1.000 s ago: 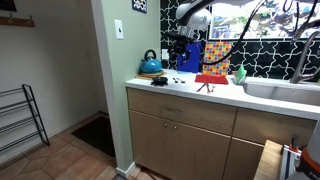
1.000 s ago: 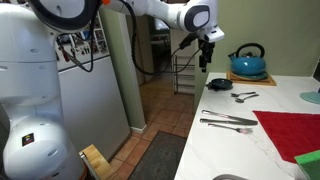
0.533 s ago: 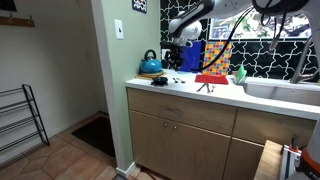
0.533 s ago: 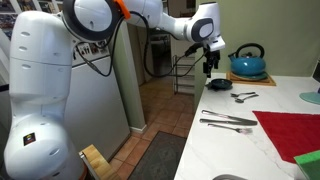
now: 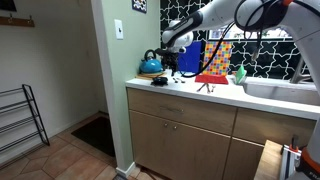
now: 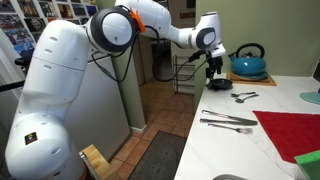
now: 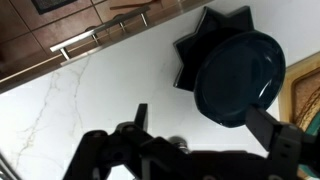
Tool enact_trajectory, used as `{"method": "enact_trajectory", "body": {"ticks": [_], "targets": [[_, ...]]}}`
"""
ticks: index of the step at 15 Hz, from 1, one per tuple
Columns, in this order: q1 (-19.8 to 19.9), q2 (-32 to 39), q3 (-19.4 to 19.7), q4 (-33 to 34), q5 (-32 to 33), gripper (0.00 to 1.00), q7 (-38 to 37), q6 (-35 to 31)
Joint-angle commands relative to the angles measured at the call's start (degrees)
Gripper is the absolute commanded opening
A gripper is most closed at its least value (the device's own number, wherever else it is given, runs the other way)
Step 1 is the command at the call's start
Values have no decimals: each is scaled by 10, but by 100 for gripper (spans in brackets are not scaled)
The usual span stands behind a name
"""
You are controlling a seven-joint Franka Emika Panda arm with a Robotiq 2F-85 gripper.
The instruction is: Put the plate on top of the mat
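Note:
The plate's near rim is still below the spread fingers of my gripper, so my gripper will next move down over both sides of it, open and turned slightly.
A small round shallow plate lies on a dark star-shaped piece on the white counter; it looks dark here, not orange. It also shows in both exterior views, near the counter's end by the blue kettle. My gripper is open and empty, just above the plate's near side, with one finger over its rim. The gripper shows in both exterior views. The flat red mat lies further along the counter.
Cutlery lies between plate and mat: two spoons, and two knives and a fork. A green sponge sits beside the mat. Upright blue and multicoloured boards stand behind. A sink lies beyond the mat.
The arm has swung toward the counter's end and lowered, bringing the open gripper from high above down to just over the plate. Nothing on the counter has moved.

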State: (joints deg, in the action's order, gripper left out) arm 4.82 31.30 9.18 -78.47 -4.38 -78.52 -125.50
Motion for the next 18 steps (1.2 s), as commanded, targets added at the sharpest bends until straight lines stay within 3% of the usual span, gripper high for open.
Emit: {"method": "enact_trajectory", "body": {"ticks": [1,10,18], "targets": [[-8,46,14,60,27,100,-11,29],[-3,110,12,142,63,100,39,62],[9,139,2,165,54,100,187,39]]}}
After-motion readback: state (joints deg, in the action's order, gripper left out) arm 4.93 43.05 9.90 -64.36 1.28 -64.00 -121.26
